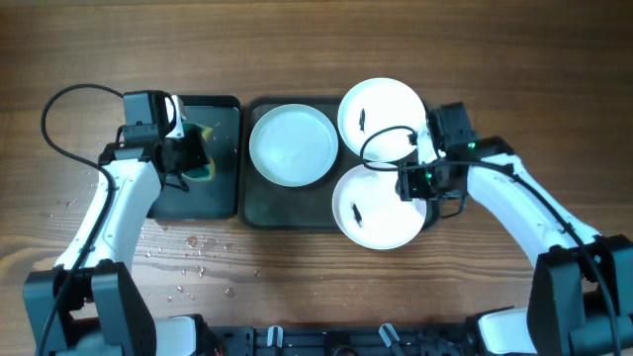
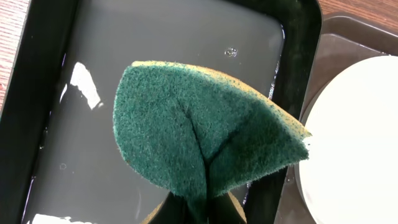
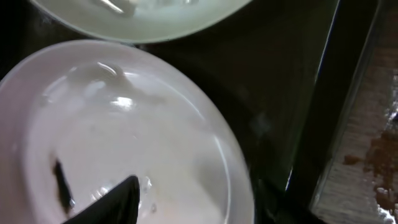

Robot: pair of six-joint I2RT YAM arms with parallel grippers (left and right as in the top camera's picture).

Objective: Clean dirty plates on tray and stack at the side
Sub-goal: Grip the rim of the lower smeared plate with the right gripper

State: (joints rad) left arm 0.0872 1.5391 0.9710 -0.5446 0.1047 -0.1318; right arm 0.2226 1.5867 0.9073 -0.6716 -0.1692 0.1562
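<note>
My left gripper lowers toward the shallow water in the small black tray and releases the sponge [image 2: 205, 130] there next, since the water lies open beneath it.
The large dark tray [image 1: 259, 206] holds three white plates. The left plate [image 1: 293, 145] shows no smear. The back right plate [image 1: 382, 117] and the front right plate [image 1: 380, 210] each have a small dark smear. My right gripper [image 1: 420, 186] is closing on the right rim of the front right plate [image 3: 124, 124], one finger inside and one outside the rim [image 3: 196, 190]. That plate overhangs the tray's front edge. My left gripper [image 1: 193, 158] is shut on a folded green and yellow sponge [image 2: 205, 130], held over the small black tray [image 1: 223, 109].
The small black tray [image 2: 68, 143] holds shallow water and sits just left of the large tray [image 2: 339, 43]. Water drops [image 1: 193, 257] lie on the wooden table at the front left. The tray's right rim [image 3: 329, 106] borders bare wood.
</note>
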